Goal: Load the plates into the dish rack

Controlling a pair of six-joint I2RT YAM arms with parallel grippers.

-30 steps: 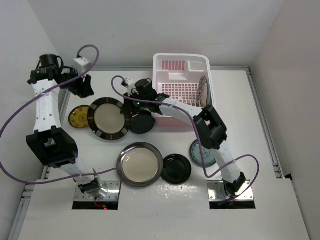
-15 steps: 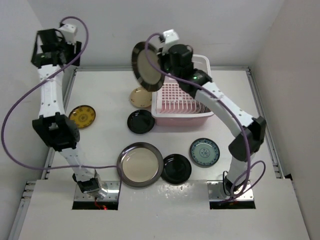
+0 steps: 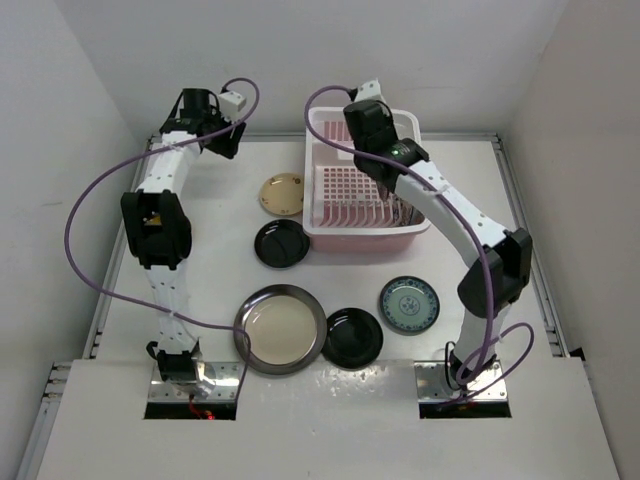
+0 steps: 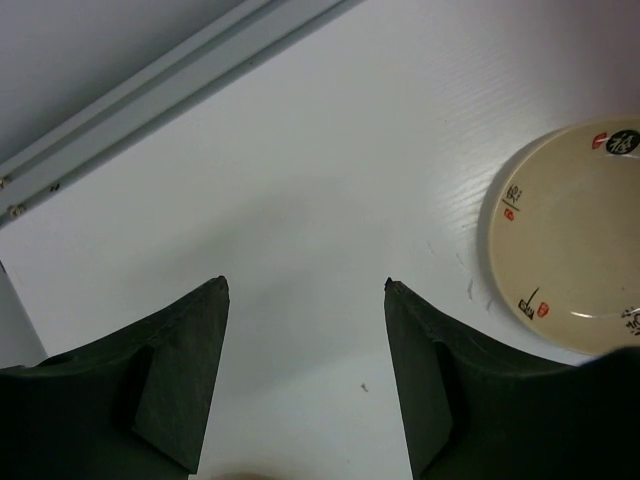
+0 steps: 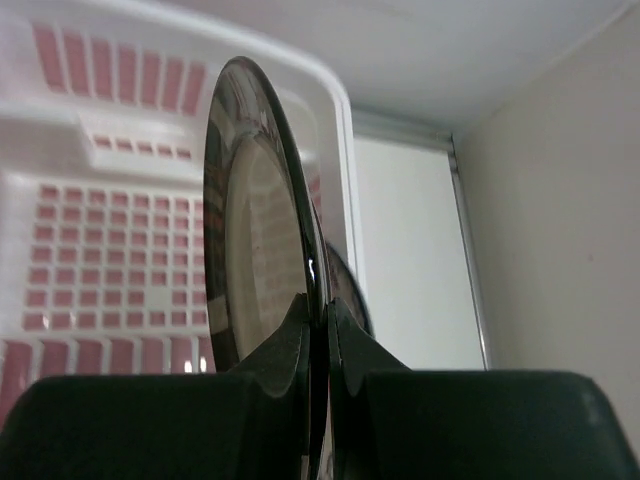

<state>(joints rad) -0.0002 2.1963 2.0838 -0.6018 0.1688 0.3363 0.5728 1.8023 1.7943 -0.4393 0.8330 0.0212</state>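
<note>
The right gripper lowers the upright black-rimmed silver plate beside the dark-rimmed plate next and releases the silver plate's rim. The silver plate still hangs above the rack's bottom.
My right gripper (image 5: 320, 305) is shut on the rim of the black-rimmed silver plate (image 5: 255, 240) and holds it upright on edge above the pale pink dish rack (image 5: 100, 200). A dark-rimmed plate (image 5: 352, 285) stands just behind it. From above, the right gripper (image 3: 372, 150) is over the dish rack (image 3: 320, 225). My left gripper (image 3: 226, 140) is open and empty at the back left, low over bare table (image 4: 305, 285). The tan plate (image 4: 570, 240) lies to its right. The yellow plate is hidden.
On the table lie the tan plate (image 3: 283, 193), a small black plate (image 3: 281, 243), the steel-rimmed cream plate (image 3: 280, 328), a glossy black plate (image 3: 352, 337) and the teal patterned plate (image 3: 409, 305). The left arm's elbow (image 3: 155, 225) hangs over the left side.
My right gripper has lifted the black-rimmed silver plate from the table left of the rack and carried it over the rack. My left arm has swung to the back, near the tan plate.
</note>
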